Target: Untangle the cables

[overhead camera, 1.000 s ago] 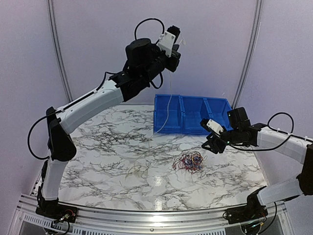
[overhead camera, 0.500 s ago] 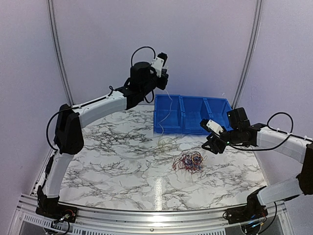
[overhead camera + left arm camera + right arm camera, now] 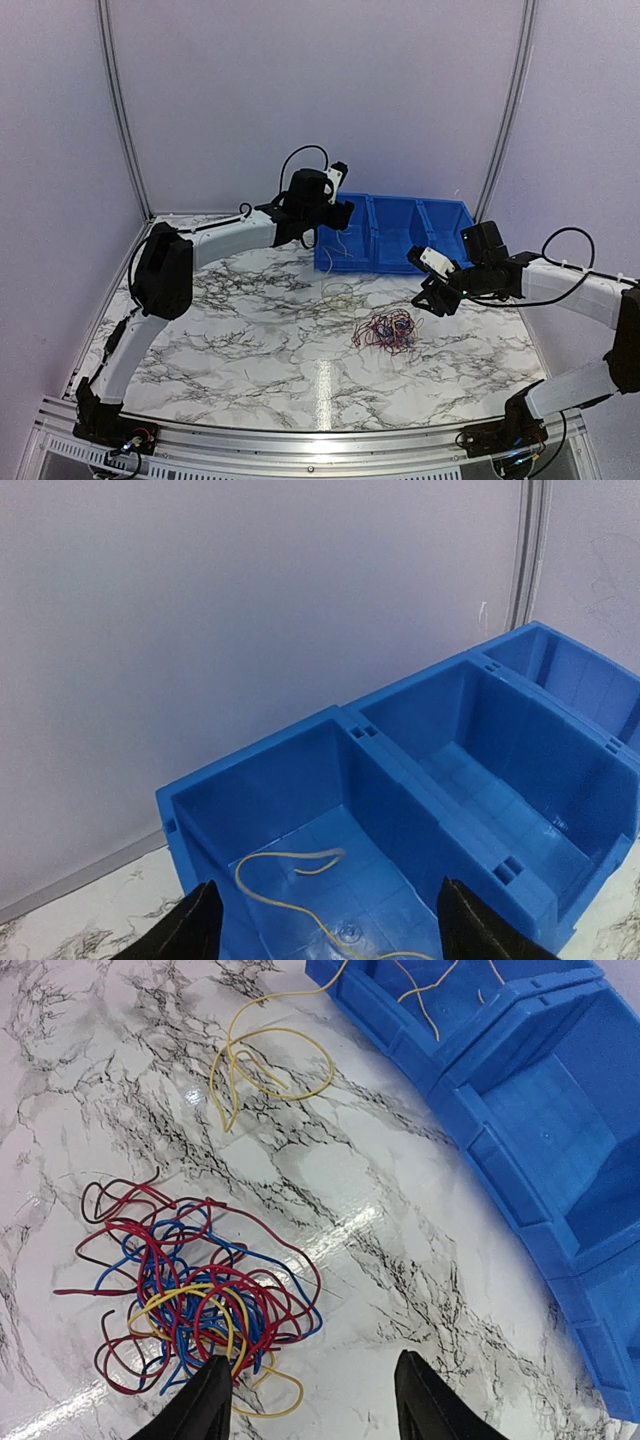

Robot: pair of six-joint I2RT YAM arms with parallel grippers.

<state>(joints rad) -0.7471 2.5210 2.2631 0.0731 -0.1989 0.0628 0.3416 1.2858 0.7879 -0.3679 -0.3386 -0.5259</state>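
Note:
My left gripper moves back and down from the blue bin's section onto the yellow cable outside the bin's front side (image 3: 326,288) next.
The cables are mostly a fist-sized tangle (image 3: 388,330) of red, blue and yellow wires (image 3: 190,1290) on the marble table. One yellow cable lies apart from it. One end rests in the leftmost compartment (image 3: 290,865) of the blue bin. The rest runs over the front wall into a loop on the table (image 3: 270,1060) (image 3: 340,292). My left gripper (image 3: 338,218) hovers over that compartment, open and empty (image 3: 330,940). My right gripper (image 3: 428,298) hangs open just right of the tangle (image 3: 310,1400), holding nothing, with its fingers well above the table.
The blue bin (image 3: 440,215) has three compartments and stands at the back of the table against the wall; its other two compartments (image 3: 500,770) hold nothing. Its front wall (image 3: 520,1110) lies just beyond my right gripper.
My left arm came down from high above to the bin with the yellow cable dangling. Its gripper then opened and let the cable go, so it now lies in the bin and on the table. The right arm stayed still.

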